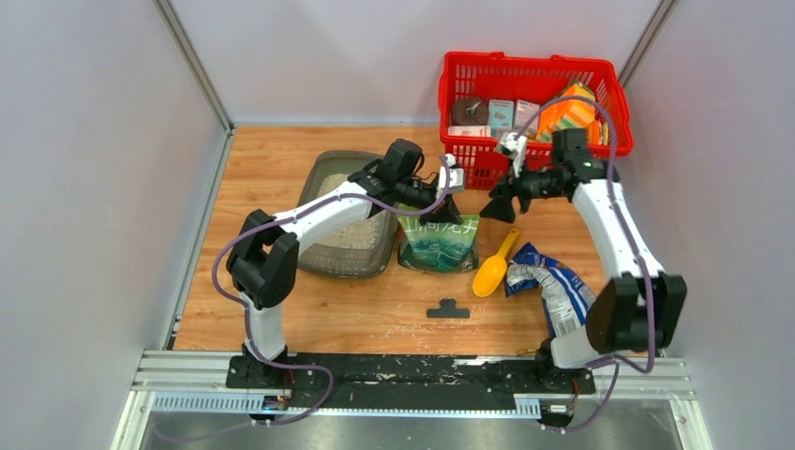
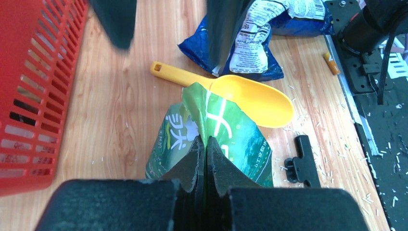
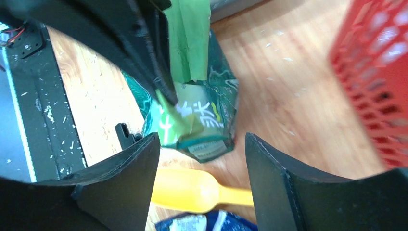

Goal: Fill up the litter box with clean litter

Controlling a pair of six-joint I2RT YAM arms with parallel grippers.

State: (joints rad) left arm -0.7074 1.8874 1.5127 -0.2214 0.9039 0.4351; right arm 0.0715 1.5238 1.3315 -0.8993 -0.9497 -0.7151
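I will move my right gripper back past the yellow scoop and then down to the end of the black T-shaped piece's long bar, since my left gripper holds the folded top edge of the bag.
The litter box (image 1: 330, 258), a dark grey tray, lies at the left of the table with pale clean litter (image 1: 354, 234) in its bottom. Just right of it stands a green bag (image 1: 439, 246). My left gripper (image 1: 439, 208) is shut on the bag's folded top edge (image 2: 206, 144). My right gripper (image 1: 497, 206) hangs open a little to the right of the bag and touches nothing. In the right wrist view, the green bag (image 3: 202, 120) and a yellow scoop (image 3: 187, 190) show past the parted fingers (image 3: 199, 159).
A yellow scoop (image 1: 494, 267) and a crumpled blue bag (image 1: 553, 286) lie right of the green bag. A red plastic basket (image 1: 534, 70) with packages stands at the back right. A small black T-shaped piece (image 1: 448, 309) lies near the front, among scattered granules.
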